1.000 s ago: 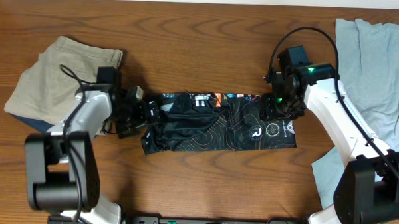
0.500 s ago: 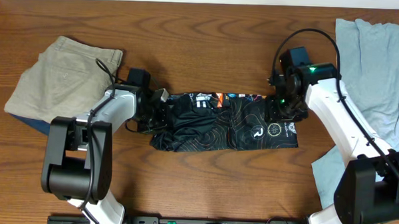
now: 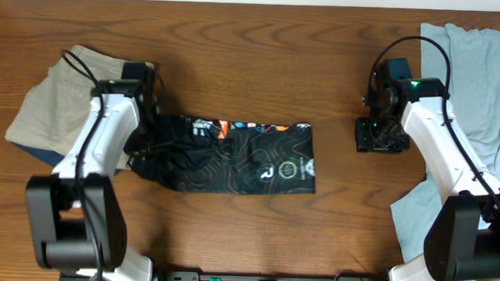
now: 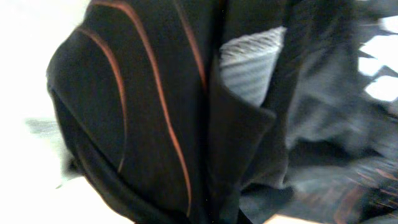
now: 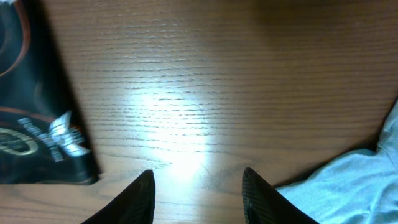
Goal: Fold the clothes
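My left gripper should next carry the bunched end of the jersey across the jersey toward its logo end (image 3: 286, 163) and then open over it, because the folded jersey is still stretched out.
The clothes, a black jersey (image 3: 233, 157) with thin orange lines and white logos, lie folded into a band left of the table's middle. My left gripper (image 3: 145, 147) is at the jersey's bunched left end, shut on the fabric. In the left wrist view black cloth with orange lines (image 4: 143, 106) fills the frame and hides the fingers. My right gripper (image 3: 373, 138) hovers over bare wood to the right of the jersey, apart from it. It is open (image 5: 198, 186) with nothing between its fingers. The jersey's right edge (image 5: 37, 124) shows at the left of the right wrist view.
Folded khaki shorts (image 3: 68, 92) lie at the far left, touching the left arm. A light blue cloth (image 3: 469, 81) covers the right side and reaches the front right (image 5: 348, 186). Bare wood (image 3: 339, 210) lies between the jersey and that cloth.
The left gripper has shut on the jersey's left end and dragged the whole jersey leftward. The right gripper has come off the jersey's right end and now stands over bare wood.
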Robot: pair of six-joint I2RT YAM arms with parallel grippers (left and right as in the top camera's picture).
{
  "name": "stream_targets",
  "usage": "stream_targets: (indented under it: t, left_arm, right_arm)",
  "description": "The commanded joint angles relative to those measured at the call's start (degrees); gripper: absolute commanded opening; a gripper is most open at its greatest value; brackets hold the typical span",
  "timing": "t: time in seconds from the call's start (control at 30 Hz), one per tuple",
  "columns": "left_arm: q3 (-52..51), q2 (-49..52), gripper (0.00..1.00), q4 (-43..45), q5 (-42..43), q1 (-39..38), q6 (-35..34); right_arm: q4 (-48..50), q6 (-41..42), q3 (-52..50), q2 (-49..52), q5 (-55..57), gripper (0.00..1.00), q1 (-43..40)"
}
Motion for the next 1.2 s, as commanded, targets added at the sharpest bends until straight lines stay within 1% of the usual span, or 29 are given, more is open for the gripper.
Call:
stream_targets:
  t: [0.0,0.1,0.3,0.5,0.57,0.7,0.9,1.1,1.13,1.17]
  left_arm:
    - [3.43,-3.23,0.06,-1.81,1.99,-3.41,-1.29]
    - [3.65,-4.72,0.06,-1.7,5.42,-8.13,-3.39]
    - [3.63,-3.54,0.06,0.22,5.6,-22.47,-8.31]
    - [3.61,-0.74,0.07,7.15,5.6,-34.93,-9.53]
    - [3.61,0.39,0.07,9.64,5.57,-37.68,-9.53]
    - [3.58,2.43,0.07,12.11,5.57,-40.59,-9.55]
    - [3.58,3.93,0.07,12.81,5.6,-41.05,-9.6]
    - [3.58,3.98,0.07,14.19,5.68,-41.07,-14.19]
    - [3.58,3.98,0.08,14.58,5.77,-41.16,-15.21]
    - [3.58,3.98,0.14,15.08,5.88,-41.33,-16.57]
  right_arm:
    - [-0.24,0.79,0.68,-0.39,0.59,0.44,-0.76]
    - [-0.24,0.79,0.68,-0.39,0.61,0.44,-0.92]
    - [-0.72,0.76,0.68,-0.39,0.59,0.44,-0.92]
    - [-1.05,0.76,0.68,-0.39,0.59,0.44,-0.92]
    - [-1.31,0.76,0.68,-0.39,0.59,0.44,-0.92]
    - [-1.79,0.74,0.68,-0.39,0.57,0.46,-0.92]
    - [-2.4,0.74,0.68,-0.39,0.57,0.46,-0.9]
    - [-2.43,0.74,0.68,-0.39,0.37,0.46,-0.9]
    - [-2.43,0.76,0.68,-0.39,0.37,0.46,-0.9]
    - [-2.43,0.76,0.68,-0.39,0.37,0.46,-0.9]
